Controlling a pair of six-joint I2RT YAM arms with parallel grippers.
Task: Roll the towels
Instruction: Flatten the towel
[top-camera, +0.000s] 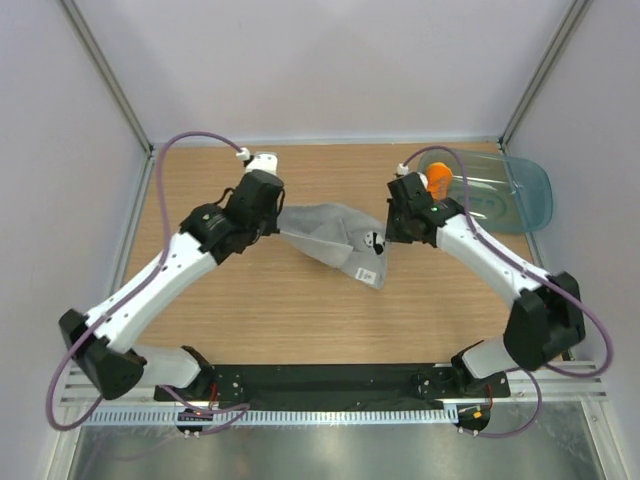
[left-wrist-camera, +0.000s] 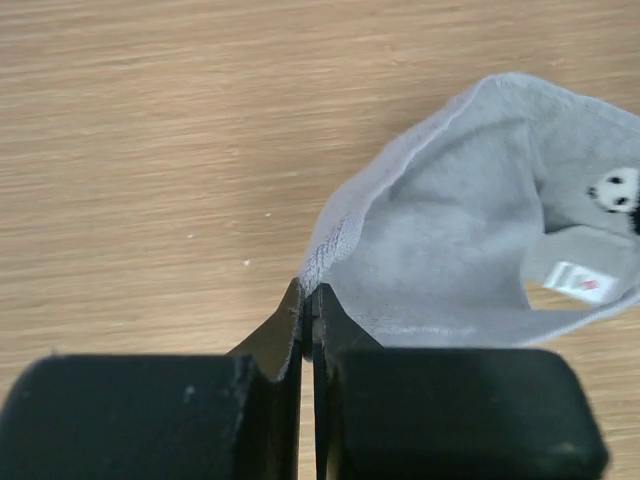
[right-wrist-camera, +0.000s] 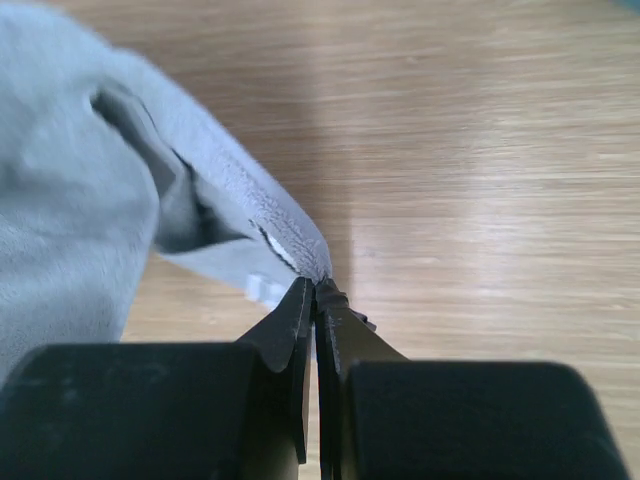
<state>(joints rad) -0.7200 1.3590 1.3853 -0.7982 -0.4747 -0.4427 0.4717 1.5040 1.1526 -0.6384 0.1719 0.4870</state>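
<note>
I need to pull the sagging towel back toward my base next with my right gripper, then move outward, lower and release the towel's corner on the bare wood (right-wrist-camera: 490, 190) beside the tub.
The light grey towel (top-camera: 335, 238) hangs slack between my two grippers above the middle of the wooden table, its lower part with a white label drooping toward the table. My left gripper (top-camera: 277, 218) is shut on its left corner; in the left wrist view the cloth (left-wrist-camera: 450, 240) runs from my closed fingertips (left-wrist-camera: 308, 295). My right gripper (top-camera: 390, 230) is shut on its right corner, seen in the right wrist view (right-wrist-camera: 316, 288) with the cloth (right-wrist-camera: 70, 200) sagging left. The orange towel (top-camera: 439, 180) sits rolled in the tub, partly hidden by my right arm.
A translucent blue-green plastic tub (top-camera: 515, 195) lies at the back right of the table, behind my right arm. Grey walls and metal frame posts close in the table on the left, right and back.
</note>
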